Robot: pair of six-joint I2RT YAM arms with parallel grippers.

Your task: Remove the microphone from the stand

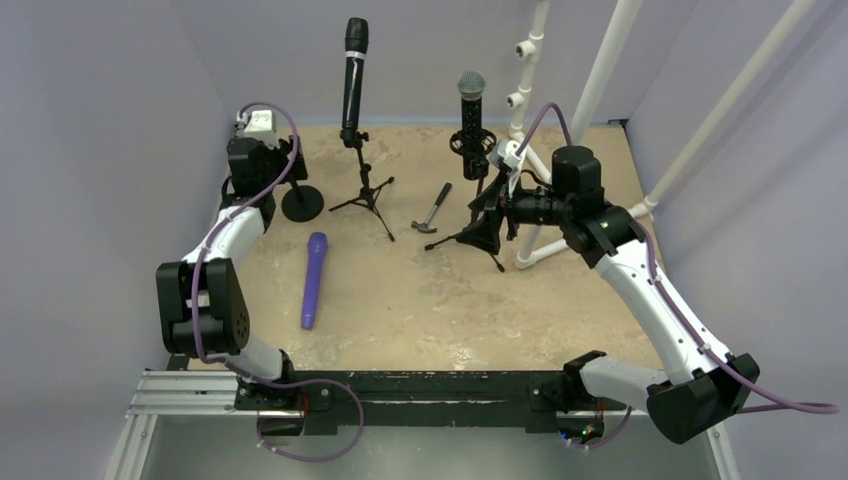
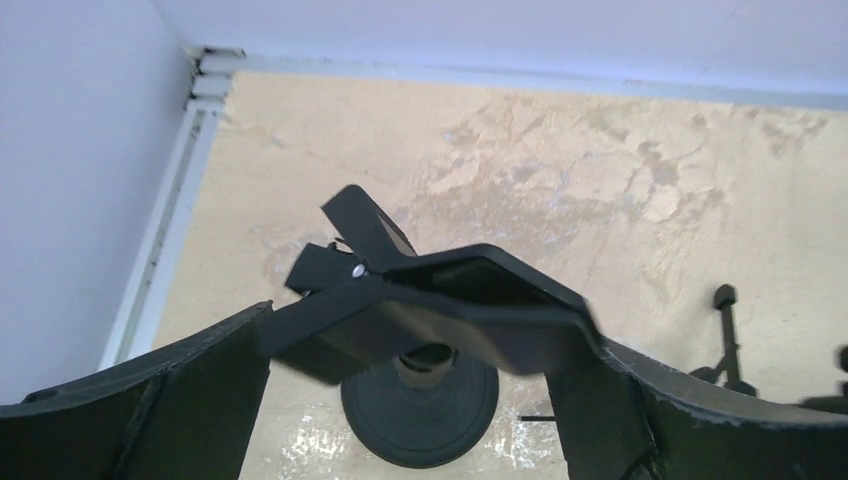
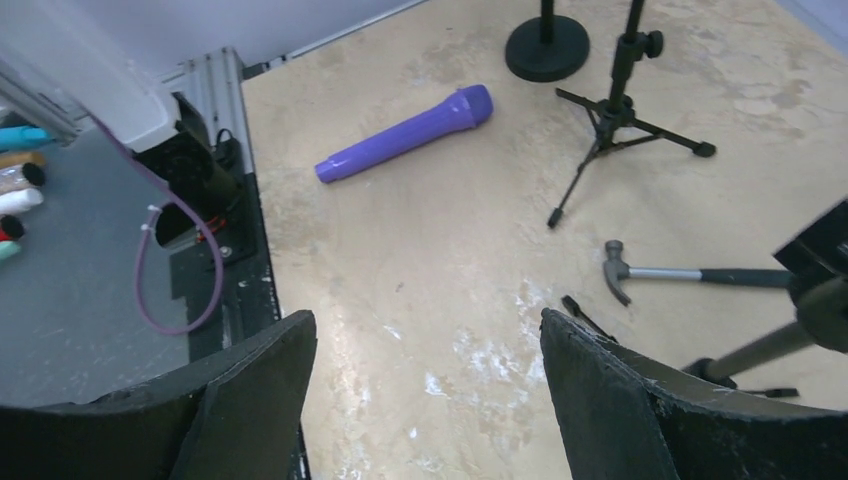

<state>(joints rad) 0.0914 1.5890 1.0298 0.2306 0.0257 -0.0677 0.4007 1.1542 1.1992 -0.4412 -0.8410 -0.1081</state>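
Note:
Next, my left gripper moves to the right in the top view to close on the middle tripod stand's upper pole (image 1: 361, 156), since the round-base stand's clip is empty.
A tall black microphone (image 1: 354, 75) stands upright in a tripod stand (image 1: 366, 195) at the back middle. A second black microphone with a grey mesh head (image 1: 471, 105) sits in another tripod stand (image 1: 478, 232) to the right. A purple microphone (image 1: 315, 280) lies loose on the table; it also shows in the right wrist view (image 3: 405, 133). My left gripper (image 1: 288, 165) is open around the empty black clip (image 2: 450, 300) of a round-base stand (image 2: 420, 405). My right gripper (image 1: 490, 225) is open and empty (image 3: 424, 320), high beside the right tripod.
A small hammer (image 1: 432, 211) lies between the two tripods and also shows in the right wrist view (image 3: 640, 272). White pipes (image 1: 600, 90) rise at the back right, with walls on three sides. The round base (image 1: 302, 202) stands at the back left.

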